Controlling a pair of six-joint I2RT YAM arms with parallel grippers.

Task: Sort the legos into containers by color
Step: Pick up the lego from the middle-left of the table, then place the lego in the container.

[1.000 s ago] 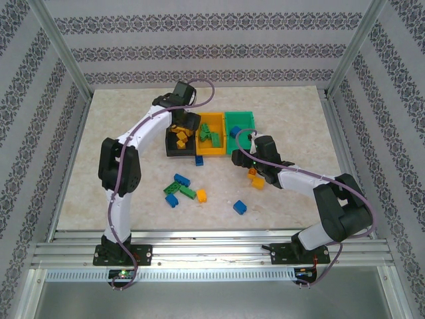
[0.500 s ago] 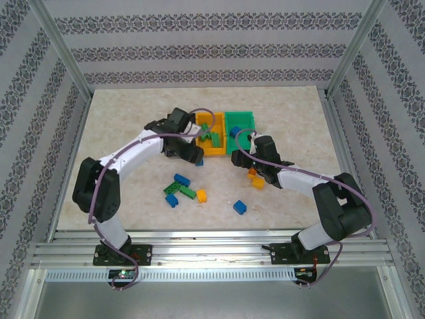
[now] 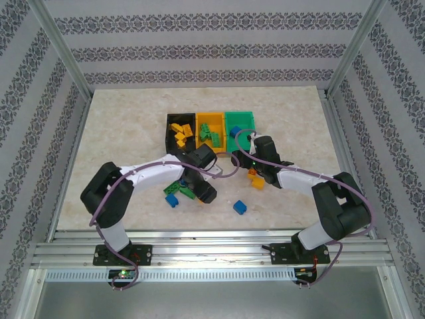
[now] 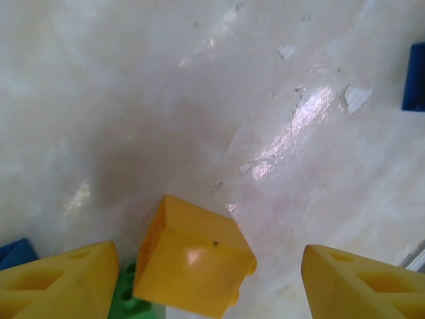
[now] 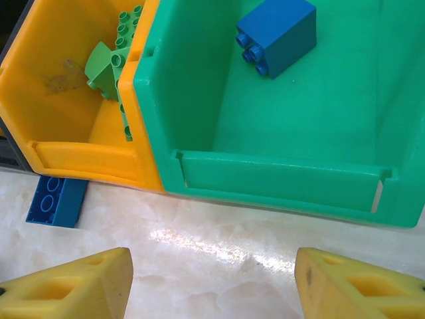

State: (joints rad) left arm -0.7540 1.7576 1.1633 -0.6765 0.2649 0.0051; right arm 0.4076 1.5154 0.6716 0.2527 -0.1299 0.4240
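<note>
The yellow brick (image 4: 194, 262) is already between the open fingers, so my left gripper should next go down a little over it and close on its opposite sides.
My left gripper (image 3: 203, 195) hangs low over the loose legos at the table's near middle. In the left wrist view it (image 4: 207, 269) is open, and a yellow brick (image 4: 192, 266) lies between its fingers, close to the left one and well clear of the right. A green brick (image 4: 131, 307) lies under that brick's edge. My right gripper (image 3: 240, 151) stands open and empty (image 5: 212, 286) just in front of the green bin (image 5: 279, 183), which holds a blue brick (image 5: 275, 33). The orange-yellow bin (image 5: 86, 159) holds green bricks (image 5: 109, 66). The black bin (image 3: 180, 115) holds yellow bricks (image 3: 179, 134).
Loose blue bricks lie at the near left (image 3: 172, 201) and near right (image 3: 240, 207). One more blue brick (image 5: 56, 199) sits against the orange-yellow bin's front. An orange brick (image 3: 255, 181) lies under my right forearm. Metal frame posts stand at the table's corners.
My left arm has swung from the black bin back toward the near side and dropped over the loose bricks. The right arm has not moved.
</note>
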